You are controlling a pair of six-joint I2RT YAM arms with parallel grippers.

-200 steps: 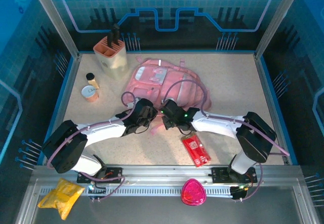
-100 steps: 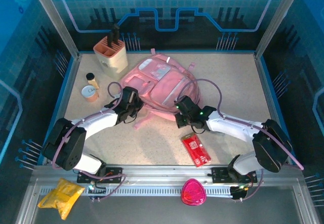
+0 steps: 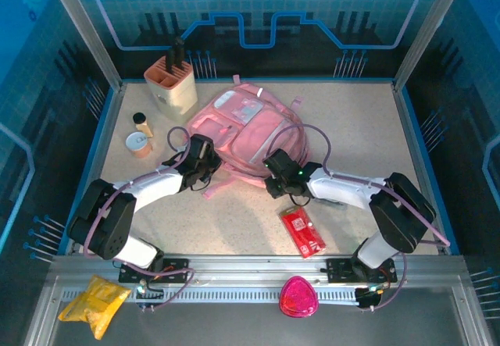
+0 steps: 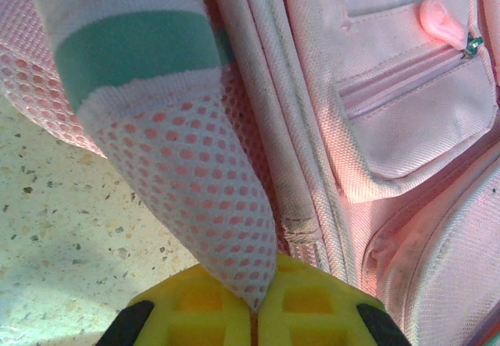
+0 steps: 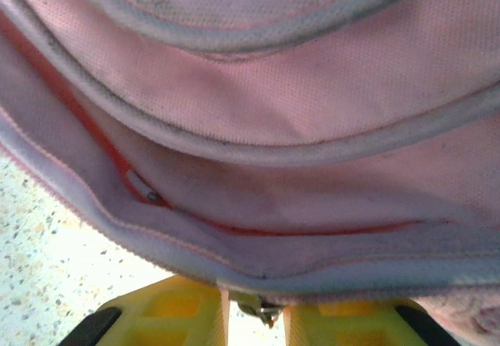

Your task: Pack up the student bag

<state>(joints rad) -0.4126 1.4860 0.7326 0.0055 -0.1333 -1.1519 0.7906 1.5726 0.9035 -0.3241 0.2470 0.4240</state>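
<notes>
Next, my left gripper moves slightly outward toward the bag's side seam (image 3: 201, 128), which lies just outward of it, and releases the white mesh strap, as the bag (image 3: 250, 127) lies crooked.
The student bag (image 3: 250, 127), a large pink fabric backpack, lies flat at the middle back of the table. My left gripper (image 3: 208, 161) is at the bag's left edge. In the left wrist view its yellow fingers (image 4: 312, 307) are shut on a white mesh strap (image 4: 195, 182) of the bag (image 4: 406, 119). My right gripper (image 3: 273, 171) sits at the bag's near edge. Its yellow fingers (image 5: 172, 315) stand a little apart, and a small metal zipper pull (image 5: 259, 308) hangs in the gap under the bag's hem (image 5: 273, 268).
A beige holder (image 3: 172, 82) stands at the back left, with a small bottle (image 3: 141, 121) and a round orange item (image 3: 141, 144) near it. A red packet (image 3: 302, 231) lies near the right arm. A yellow pouch (image 3: 95, 303) and a pink case (image 3: 298, 297) rest on the front rail.
Both grippers moved apart and the bag turned slightly. The right gripper then shifted slightly left and its jaws parted. The left gripper stays shut on the strap.
</notes>
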